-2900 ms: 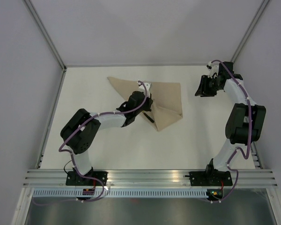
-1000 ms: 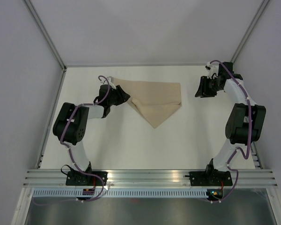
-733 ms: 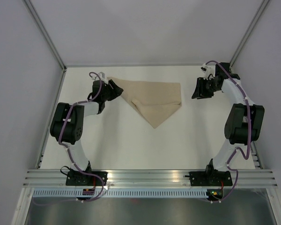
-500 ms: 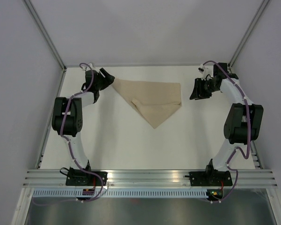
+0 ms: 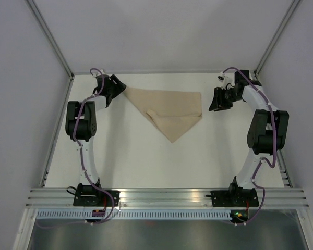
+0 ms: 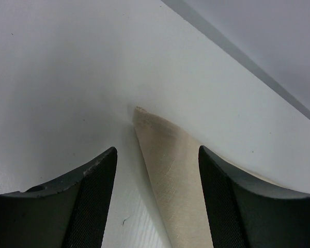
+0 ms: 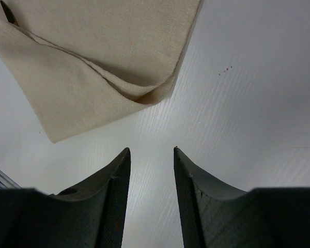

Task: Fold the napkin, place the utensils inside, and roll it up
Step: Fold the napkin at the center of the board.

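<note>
The napkin is still below the open fingers. I should gently move my left gripper onto the napkin's narrow far corner [image 5: 127, 90] [image 6: 159, 147] next and close its fingers across it.
The beige napkin [image 5: 172, 112] lies folded into a triangle on the white table, its point toward me. The utensils are hidden in the top view. In the right wrist view only a thin dark sliver [image 7: 5, 10] peeks from the napkin's [image 7: 108, 41] fold, and I cannot tell what it is. My left gripper [image 5: 120, 86] is open at the napkin's far left corner. Its fingers straddle the narrow corner strip [image 6: 170, 170] without pinching it, as the left wrist view [image 6: 157, 150] shows. My right gripper [image 5: 217, 102] is open over bare table just right of the napkin's right corner [image 7: 151, 149].
The table is walled in by grey panels with a metal frame rail [image 5: 55, 44] at the back corners. The left gripper is close to the far left corner of the table. Both arm bases [image 5: 94, 198] stand on the near rail.
My left arm has swung from the napkin's middle out to its far left corner, and its jaws have opened wider. My right gripper has crept slightly left toward the napkin.
</note>
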Tool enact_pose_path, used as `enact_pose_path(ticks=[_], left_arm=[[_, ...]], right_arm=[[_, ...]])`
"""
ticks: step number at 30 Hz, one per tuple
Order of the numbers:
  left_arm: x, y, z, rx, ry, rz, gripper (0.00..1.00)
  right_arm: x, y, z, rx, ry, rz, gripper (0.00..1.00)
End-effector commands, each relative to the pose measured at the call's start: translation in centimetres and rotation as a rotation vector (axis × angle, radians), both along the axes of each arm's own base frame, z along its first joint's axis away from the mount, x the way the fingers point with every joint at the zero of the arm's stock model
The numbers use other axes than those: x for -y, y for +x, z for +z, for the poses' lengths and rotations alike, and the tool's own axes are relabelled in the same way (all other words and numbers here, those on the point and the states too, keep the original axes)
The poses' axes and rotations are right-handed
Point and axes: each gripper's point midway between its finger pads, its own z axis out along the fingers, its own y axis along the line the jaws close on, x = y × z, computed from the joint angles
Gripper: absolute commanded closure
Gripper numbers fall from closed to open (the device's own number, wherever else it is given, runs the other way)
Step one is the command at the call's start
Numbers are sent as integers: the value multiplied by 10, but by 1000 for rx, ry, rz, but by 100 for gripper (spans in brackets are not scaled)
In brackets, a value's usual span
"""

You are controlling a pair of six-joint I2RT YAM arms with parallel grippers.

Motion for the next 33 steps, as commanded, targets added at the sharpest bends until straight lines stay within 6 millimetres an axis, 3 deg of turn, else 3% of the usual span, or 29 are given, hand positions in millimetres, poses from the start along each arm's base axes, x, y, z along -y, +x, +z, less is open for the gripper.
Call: enact_pose_path(ticks=[1, 11, 19, 20, 25, 27, 33], left_arm=[[-4, 14, 4, 7, -35, 45, 31], [-2, 27, -7, -7, -77, 57, 44], [8, 33, -7, 17, -120, 11, 71], [9, 33, -5, 27, -126, 4, 78], [25, 33, 9, 98, -167, -89, 92], [34, 34, 24, 157, -188, -141, 97], [54, 29, 66, 291, -244, -260, 98]], right_arm=[[-7, 12, 9, 42, 25, 29, 55], [-6, 14, -1, 28, 25, 28, 57], [-8, 16, 1, 30, 38, 31, 58], [-9, 16, 2, 32, 40, 32, 59], [-11, 15, 5, 39, 42, 39, 59], [-13, 14, 5, 37, 44, 47, 59], [-38, 13, 15, 56, 49, 99, 59]])
